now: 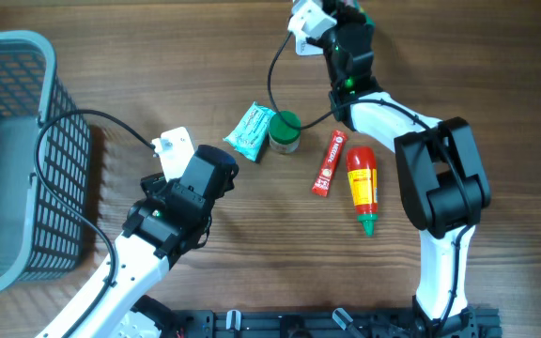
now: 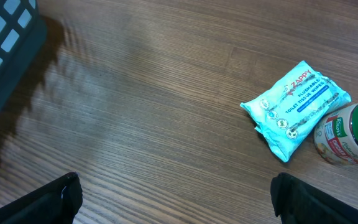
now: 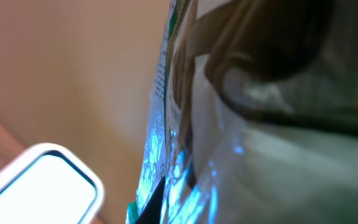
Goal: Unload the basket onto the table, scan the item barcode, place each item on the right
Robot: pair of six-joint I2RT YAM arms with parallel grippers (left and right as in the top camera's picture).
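Note:
The right gripper swings the foil packet away to the right in the overhead view, across the bare wood (image 1: 466, 73) next, since the packet catches blue light beside the scanner.
My right gripper (image 1: 347, 17) is at the far edge of the table, shut on the item (image 3: 185, 124), a shiny foil packet with a green edge. The packet fills the right wrist view at close range, lit with blue glints. Beside it is a white scanner (image 1: 306, 19), whose rounded white corner (image 3: 39, 186) shows at the lower left of the right wrist view. My left gripper (image 2: 176, 193) hovers open over bare wood with nothing between its fingers (image 2: 55, 199). It is left of a teal wipes packet (image 2: 296, 109).
In the middle of the table lie the teal wipes packet (image 1: 250, 131), a green-lidded jar (image 1: 284, 132), a red tube (image 1: 328, 162) and a red sauce bottle (image 1: 363, 188). A grey mesh basket (image 1: 7, 150) stands at the left edge.

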